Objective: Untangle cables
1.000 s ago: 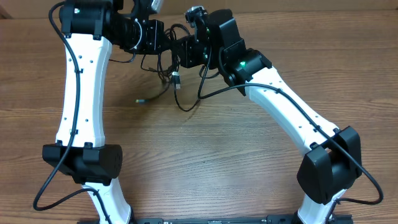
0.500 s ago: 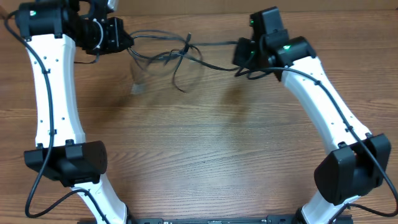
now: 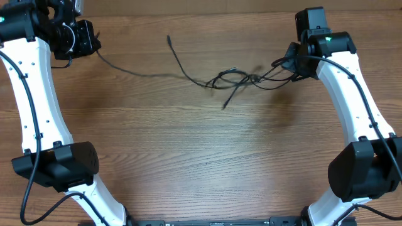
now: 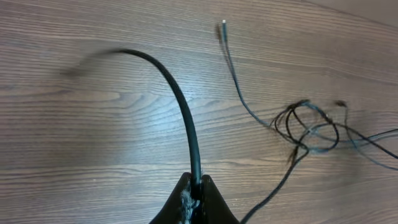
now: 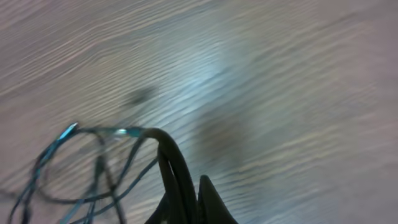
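Observation:
My right gripper will next move up, pull away from the tangle (image 4: 308,124) and let go of the cord, because the bare wood is to its right in the overhead view.
Several thin black cables (image 3: 235,78) lie stretched across the far part of the wooden table, knotted in a small tangle right of centre. One strand runs left to my left gripper (image 3: 88,47), which is shut on it at the far left; in the left wrist view the cable (image 4: 180,102) rises from between the closed fingertips (image 4: 195,190), and the tangle (image 4: 308,124) lies to the right. My right gripper (image 3: 290,59) at the far right is shut on cable strands (image 5: 177,168) that lead to the tangle (image 5: 93,168). A loose plug end (image 3: 169,39) points away.
The wooden table (image 3: 201,157) fills the view. The white arms stand along the left (image 3: 34,113) and right (image 3: 352,107) sides, with their black bases at the near edge.
Both grippers have moved far apart, left one leftward and right one rightward. The cables, bunched between them before, are now pulled out into a long line with a small knot.

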You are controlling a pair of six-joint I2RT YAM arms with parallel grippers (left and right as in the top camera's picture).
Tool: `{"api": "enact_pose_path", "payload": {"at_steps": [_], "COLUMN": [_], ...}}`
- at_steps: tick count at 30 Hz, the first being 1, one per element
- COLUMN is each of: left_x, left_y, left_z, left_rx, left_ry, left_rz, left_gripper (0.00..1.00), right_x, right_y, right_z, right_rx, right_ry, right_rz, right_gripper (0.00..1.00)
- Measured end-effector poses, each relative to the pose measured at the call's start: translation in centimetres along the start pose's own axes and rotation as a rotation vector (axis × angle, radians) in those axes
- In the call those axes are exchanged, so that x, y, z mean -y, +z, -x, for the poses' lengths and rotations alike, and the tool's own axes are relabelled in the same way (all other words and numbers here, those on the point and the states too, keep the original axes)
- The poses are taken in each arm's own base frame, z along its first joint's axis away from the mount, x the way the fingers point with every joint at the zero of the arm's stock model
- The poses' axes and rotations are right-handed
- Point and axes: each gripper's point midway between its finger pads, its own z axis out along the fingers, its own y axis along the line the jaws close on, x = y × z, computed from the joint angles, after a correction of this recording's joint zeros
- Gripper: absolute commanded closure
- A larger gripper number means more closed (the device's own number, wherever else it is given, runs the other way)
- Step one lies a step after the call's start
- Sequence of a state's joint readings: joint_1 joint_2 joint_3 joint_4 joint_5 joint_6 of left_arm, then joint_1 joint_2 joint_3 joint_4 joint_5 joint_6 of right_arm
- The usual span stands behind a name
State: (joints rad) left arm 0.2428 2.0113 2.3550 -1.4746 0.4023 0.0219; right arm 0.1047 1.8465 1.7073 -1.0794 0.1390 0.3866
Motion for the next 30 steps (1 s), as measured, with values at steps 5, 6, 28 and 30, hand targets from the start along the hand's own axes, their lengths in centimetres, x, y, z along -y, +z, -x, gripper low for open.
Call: {"api": "enact_pose_path", "payload": {"at_steps": [5,6,28,30], "left_x": [-0.1,0.1,19.2,21.5], "left_y": [0.0,0.1,1.6,1.9], "left_z": [-0.2,-0.4,-3.8,-4.9], "left_rx": [-0.01,-0.017,-0.026,-0.038], "left_ry": [0.004,0.012,0.553,0.62], "left_rz": [0.007,0.004,-0.529,-0.577], "left_gripper": [0.77,0.67,0.06,0.11], "right_x": [-6.6,-8.2,-16.1,-15.9], "right_y": [-1.7,-2.8,-23.0,-22.8], "right_z": [-2.5,-2.9,1.7,1.7], "right_rx": [-0.116,-0.13,0.156,0.153], "right_ry": [-0.235,-0.282,-0.2,-0.189], "right_rz": [0.406,0.515,0.893,0.879], "right_gripper": [0.96,0.96,0.96,0.96]}}
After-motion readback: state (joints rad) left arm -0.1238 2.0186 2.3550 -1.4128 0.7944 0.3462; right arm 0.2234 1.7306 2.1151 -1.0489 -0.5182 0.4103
